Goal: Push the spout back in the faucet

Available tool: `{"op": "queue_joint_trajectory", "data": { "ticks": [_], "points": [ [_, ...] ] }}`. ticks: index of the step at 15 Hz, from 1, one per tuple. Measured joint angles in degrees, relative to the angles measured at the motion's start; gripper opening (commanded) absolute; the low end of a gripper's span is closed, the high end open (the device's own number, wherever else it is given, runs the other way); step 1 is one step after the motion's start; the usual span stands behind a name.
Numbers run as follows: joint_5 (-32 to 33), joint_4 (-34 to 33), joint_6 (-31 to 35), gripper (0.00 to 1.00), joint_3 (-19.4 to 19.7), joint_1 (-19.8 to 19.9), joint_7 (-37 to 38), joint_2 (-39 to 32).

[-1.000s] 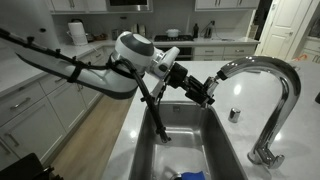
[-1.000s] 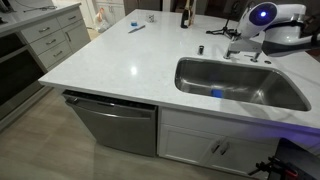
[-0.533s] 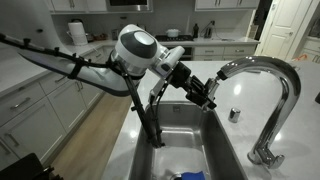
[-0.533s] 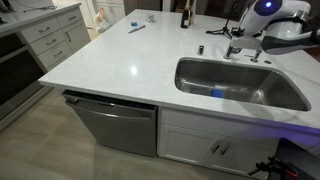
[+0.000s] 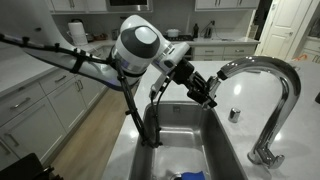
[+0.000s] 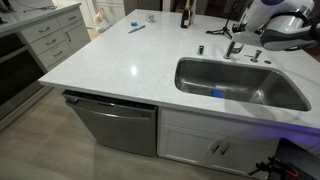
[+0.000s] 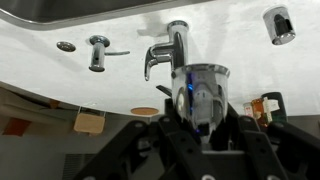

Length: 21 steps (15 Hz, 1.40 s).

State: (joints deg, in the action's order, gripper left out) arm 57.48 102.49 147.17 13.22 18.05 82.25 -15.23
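Observation:
The spout sits between my gripper's fingers at the tip of the arch (image 5: pixel 222 74). My gripper pushes upward with a slight turn next and releases the spout there.
The faucet (image 5: pixel 285 85) is a tall chrome gooseneck at the sink's edge. It also shows in an exterior view (image 6: pixel 236 44). In the wrist view I see it end-on, with its base and side lever (image 7: pixel 175 45) behind. The spout (image 7: pixel 200 85) is a short chrome cylinder sitting at the tip of the arch (image 5: pixel 222 74). My gripper (image 5: pixel 208 93) is at that tip, and in the wrist view the gripper (image 7: pixel 200 118) has its black fingers (image 7: pixel 135 140) close on both sides of the spout. No hose shows.
A steel sink (image 5: pixel 192 125) lies below the gripper, with a blue item (image 6: pixel 217 94) in it. A small round chrome knob (image 5: pixel 234 114) and a second small tap (image 7: pixel 97 52) stand on the white counter (image 6: pixel 120 60). Bottles (image 6: pixel 184 14) stand far back.
The arm's wrist joint has risen and swung toward the faucet. The gripper has stayed at the arch's tip, edging slightly up.

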Motion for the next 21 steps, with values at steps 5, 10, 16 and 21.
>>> {"op": "queue_joint_trajectory", "data": {
  "ticks": [5,10,16,21],
  "points": [
    [-3.6,-0.9,0.3,0.22,0.5,-0.4,-1.3,0.1],
    [-7.1,-1.7,0.4,0.22,1.6,-0.9,-2.4,0.5],
    [-12.4,-2.5,0.2,0.22,2.3,-1.7,-2.4,0.8],
    [-13.1,-3.0,0.0,0.22,3.8,-3.0,-2.0,1.1]
  ]
}}
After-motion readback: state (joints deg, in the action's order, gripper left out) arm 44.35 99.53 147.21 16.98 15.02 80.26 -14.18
